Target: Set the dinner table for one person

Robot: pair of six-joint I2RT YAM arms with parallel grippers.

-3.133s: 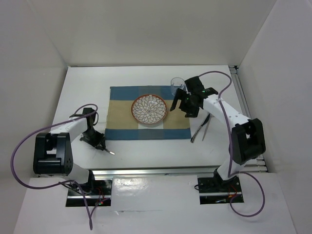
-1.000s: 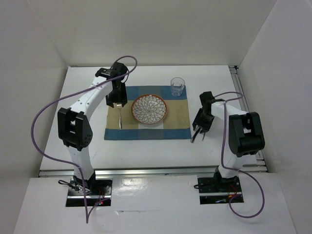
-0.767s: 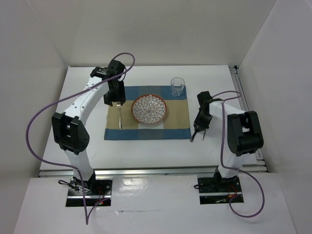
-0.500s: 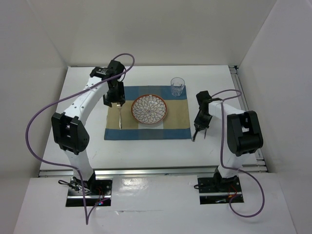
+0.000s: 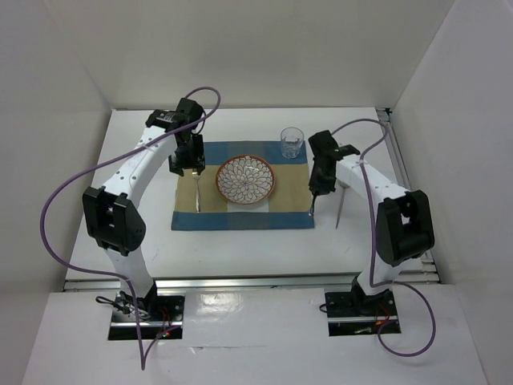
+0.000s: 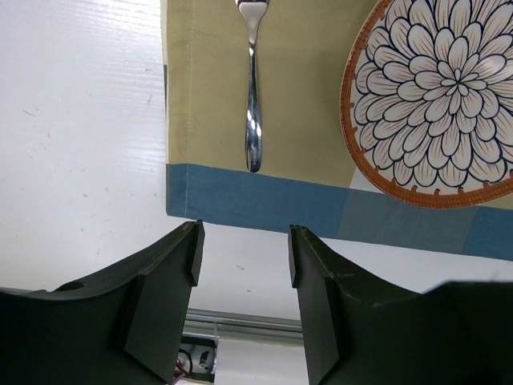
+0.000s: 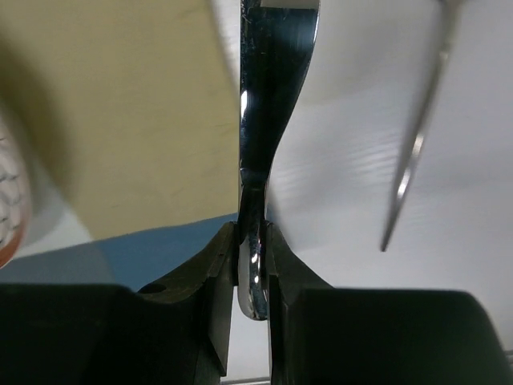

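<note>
My right gripper moves to the left in the top view to the empty tan part of the placemat beside the plate next, then lowers and releases.
On the white dinner table (image 5: 240,241) lies a blue-and-tan checked placemat (image 5: 184,216) with a flower-patterned plate (image 5: 245,179) at its middle. A fork (image 5: 197,192) rests on the mat left of the plate. My left gripper (image 5: 186,164) hovers over the fork's head end, open and holding nothing (image 6: 243,233); the fork (image 6: 253,104) lies below it. My right gripper (image 5: 317,186) is shut on the handle of a shiny metal utensil (image 7: 268,96) over the mat's right edge. The held utensil (image 5: 312,204) hangs toward the near side, its head out of the wrist view.
A clear glass (image 5: 292,143) stands at the mat's far right corner. A second thin utensil (image 5: 341,207) lies on the bare table right of the mat, also in the right wrist view (image 7: 417,144). A metal rail (image 5: 240,282) runs along the near edge.
My right gripper shut on one utensil and carried it left and farther back, to the mat's right edge, leaving the other utensil lying. The left gripper laid the fork on the mat, opened and rose.
</note>
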